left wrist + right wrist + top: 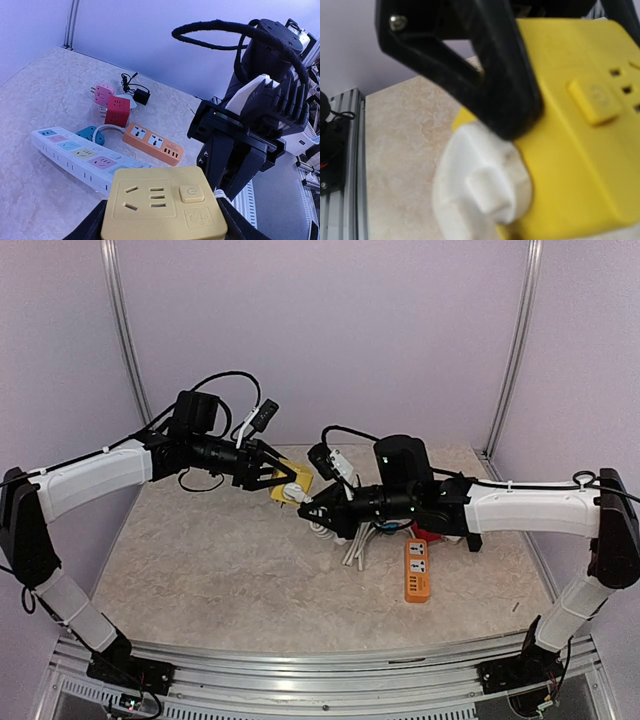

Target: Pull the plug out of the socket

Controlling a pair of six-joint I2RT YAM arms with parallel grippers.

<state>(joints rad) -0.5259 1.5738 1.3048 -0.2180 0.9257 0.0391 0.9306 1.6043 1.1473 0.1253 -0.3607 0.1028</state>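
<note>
The plug is still in the socket. My left gripper will pull the socket away from the plug, then my right gripper will move outward and down and drop the plug from above the table by the white cables.
Raised above the middle of the table, a yellow square socket (297, 478) is clamped between the fingers of my left gripper (283, 480). In the left wrist view the socket (165, 202) fills the bottom, face up, with one black finger on each side. A white plug (480, 190) sits tight against the socket's (585, 150) lower edge, its prongs hidden. My right gripper (306, 508) meets the plug (290, 496) from the right and is shut on it. Its own fingers do not show in the right wrist view. The left gripper's black finger (485, 65) crosses the top of that view.
On the table below lie a white power strip (70, 155), an orange strip (152, 142), a red cube socket (117, 111), a pink adapter (104, 93), a teal plug (87, 134) and a black charger (141, 96). White cables (355, 545) trail under the right arm.
</note>
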